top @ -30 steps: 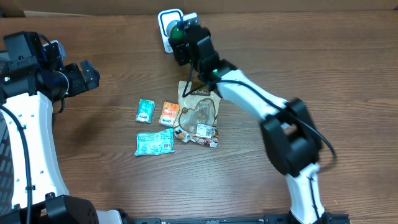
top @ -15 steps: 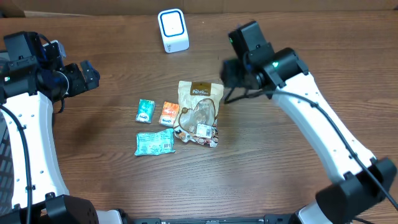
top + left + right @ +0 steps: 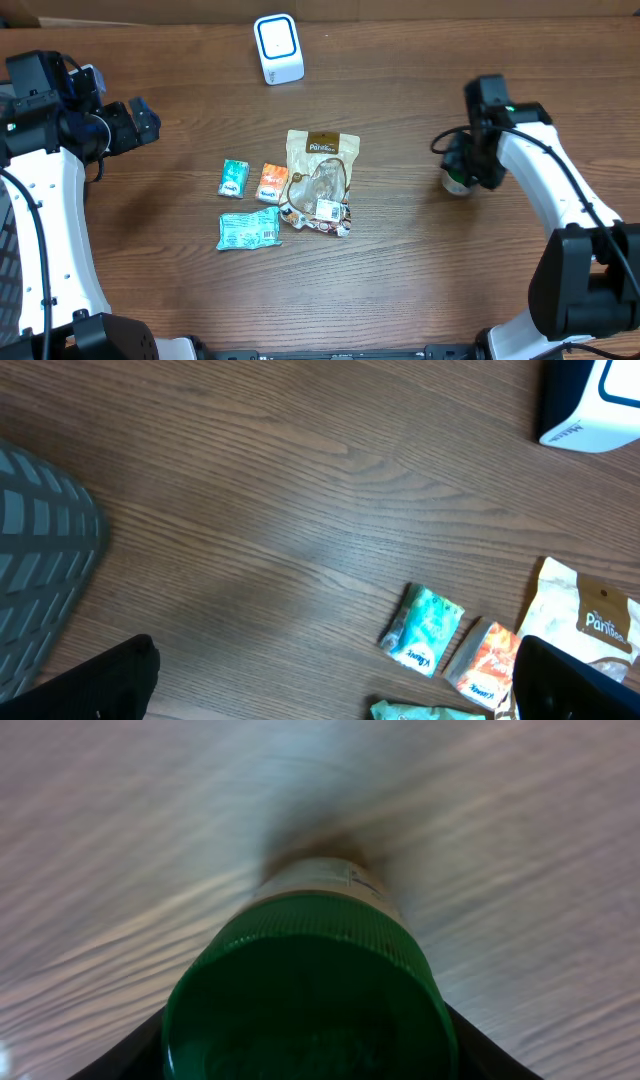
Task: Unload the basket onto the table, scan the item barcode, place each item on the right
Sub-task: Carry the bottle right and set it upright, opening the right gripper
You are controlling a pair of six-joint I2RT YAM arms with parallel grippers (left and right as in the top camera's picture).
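Observation:
My right gripper should carry the bottle (image 3: 456, 184) to the right in the overhead view, away from the tan snack pouch, and open, because there is bare wood beside the bottle.
The item is a small white bottle (image 3: 456, 184) with a green cap (image 3: 310, 990). It stands upright at the right side of the table, at or just above the wood. My right gripper (image 3: 468, 160) is shut on the bottle from above, and its dark fingers (image 3: 130, 1055) flank the cap in the right wrist view. The white barcode scanner (image 3: 278, 48) stands at the back centre, far from the bottle, and shows in the left wrist view as the scanner (image 3: 598, 405). My left gripper (image 3: 135, 120) hangs open and empty at the far left.
A tan snack pouch (image 3: 320, 180) lies mid-table, with an orange packet (image 3: 271, 183) and a teal packet (image 3: 234, 177) to its left. A green packet (image 3: 248, 229) lies in front of them. My left gripper (image 3: 330, 685) looks down on these packets.
My right arm swung from the scanner at the back to the right side of the table, carrying the bottle and lowering it. The left arm stayed still.

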